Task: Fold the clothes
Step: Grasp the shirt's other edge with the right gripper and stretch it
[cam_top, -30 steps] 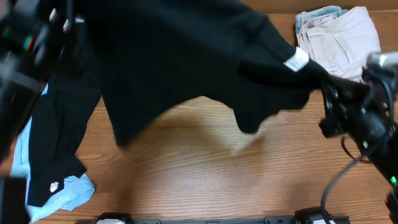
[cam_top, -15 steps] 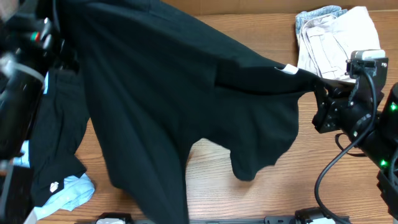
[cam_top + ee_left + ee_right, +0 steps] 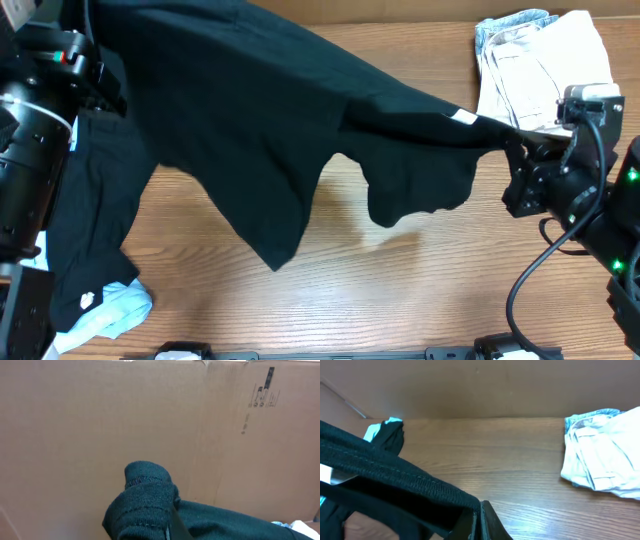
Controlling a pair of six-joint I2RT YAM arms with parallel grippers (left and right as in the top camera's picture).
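Observation:
I should next lift my left gripper, then swing it outward and down and release the black garment's hem there, because Bare wood by the cardboard wall (image 3: 332, 34) is below and outward of my left gripper.
A black short-sleeved garment (image 3: 250, 120) hangs stretched in the air between both arms, above the wooden table. My left gripper (image 3: 100, 85) at the far left is shut on one end; in the left wrist view a bunched black hem (image 3: 145, 505) wraps its jaws (image 3: 170, 527). My right gripper (image 3: 515, 150) at the right is shut on the other end, near a small white label (image 3: 462, 116); the right wrist view shows its jaws (image 3: 477, 520) pinching the black hem (image 3: 395, 472). Another black garment (image 3: 85, 240) with a white label lies on light blue cloth (image 3: 115, 305) at the left.
A folded beige and pale denim pile (image 3: 540, 65) lies at the back right, also in the right wrist view (image 3: 605, 450). A cardboard wall (image 3: 150, 420) stands behind the table. Bare wood (image 3: 400, 290) lies under the hanging garment.
The black garment has been lowered a little; its hanging lower flap has swung back from the front of the table. The right gripper has moved down slightly.

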